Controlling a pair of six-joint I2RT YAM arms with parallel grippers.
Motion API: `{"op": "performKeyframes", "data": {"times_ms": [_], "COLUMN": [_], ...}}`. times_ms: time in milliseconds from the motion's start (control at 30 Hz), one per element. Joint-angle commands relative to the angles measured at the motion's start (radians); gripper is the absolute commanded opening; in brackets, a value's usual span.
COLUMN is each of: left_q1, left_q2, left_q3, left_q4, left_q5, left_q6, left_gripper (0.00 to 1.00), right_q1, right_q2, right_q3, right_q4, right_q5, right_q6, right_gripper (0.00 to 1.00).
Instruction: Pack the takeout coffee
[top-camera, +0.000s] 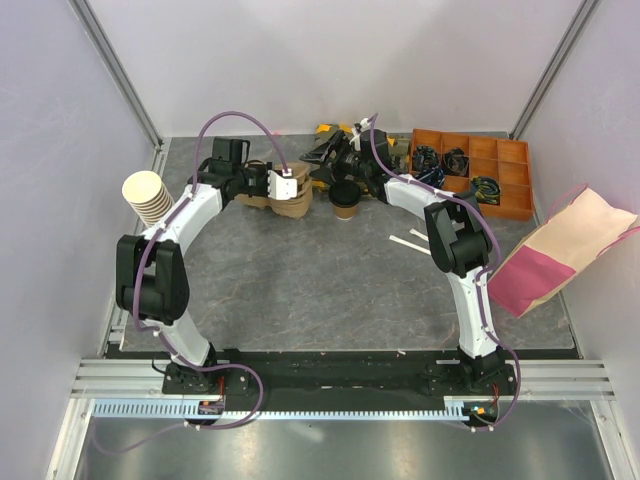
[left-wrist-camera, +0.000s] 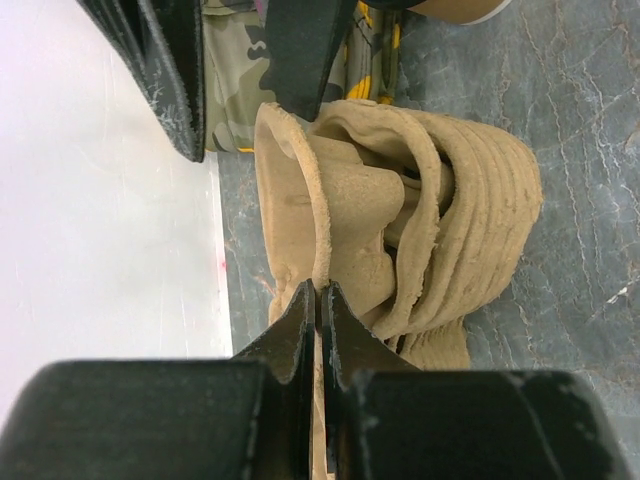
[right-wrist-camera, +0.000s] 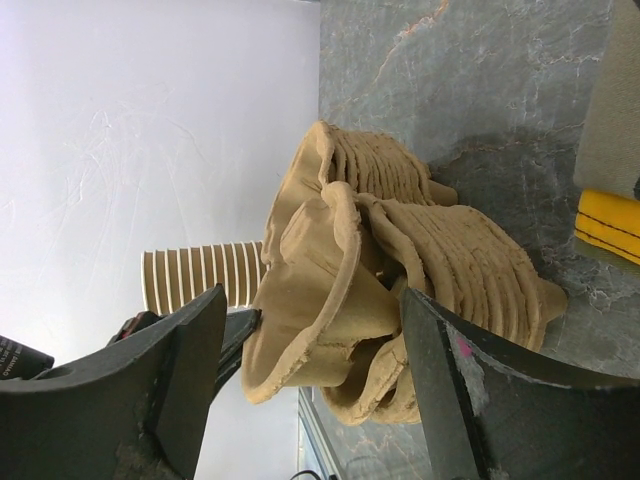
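The left gripper lifts the top carrier off the stack next, draws it back, lowers and releases it, since the bare tabletop lies back and below.
The takeout coffee (top-camera: 345, 200), a tan cup with a black lid, stands upright at the back middle of the table, just right of a stack of brown pulp cup carriers (top-camera: 292, 203). My left gripper (top-camera: 298, 192) is shut on the raised rim of the top carrier (left-wrist-camera: 300, 200), seen edge-on in the left wrist view, fingertips (left-wrist-camera: 322, 300) pinching it. My right gripper (top-camera: 325, 172) is open. In the right wrist view its jaws straddle the lifted top carrier (right-wrist-camera: 320, 290) without closing on it. Neither gripper touches the coffee.
A tall stack of lidless paper cups (top-camera: 148, 197) stands at the left edge and shows in the right wrist view (right-wrist-camera: 200, 275). An orange compartment tray (top-camera: 500, 152) sits back right. A paper bag (top-camera: 570, 250) stands upright at the right. Stirrers (top-camera: 410, 240) lie mid-table.
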Motion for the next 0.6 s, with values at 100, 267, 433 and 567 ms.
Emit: {"op": "performKeyframes", "data": {"times_ms": [100,267,433,567], "left_q1": [-0.001,-0.001,-0.001,-0.001], "left_q2": [-0.060,-0.057,-0.066,-0.077], "left_q3": [-0.023,-0.044,-0.074,-0.086], "left_q4": [0.089,0.125,0.161,0.177], "left_q5": [-0.003,-0.010,-0.012,-0.020], "left_q6": [0.045,-0.033,-0.073,-0.117], "left_gripper": [0.02,0.02,0.02,0.02], "right_q1": [0.007,0.004,0.002,-0.001], "right_q2": [-0.063,-0.112,-0.157,-0.200], "right_q3": [0.018,0.000,-0.004,-0.050], "right_q4": [0.066,0.085,0.033,-0.006], "right_q5": [-0.024,-0.046,-0.049,-0.039], "right_q6": [-0.008,-0.036,-0.088,-0.090], "right_gripper": [0.72,0.61,0.46,0.33]}}
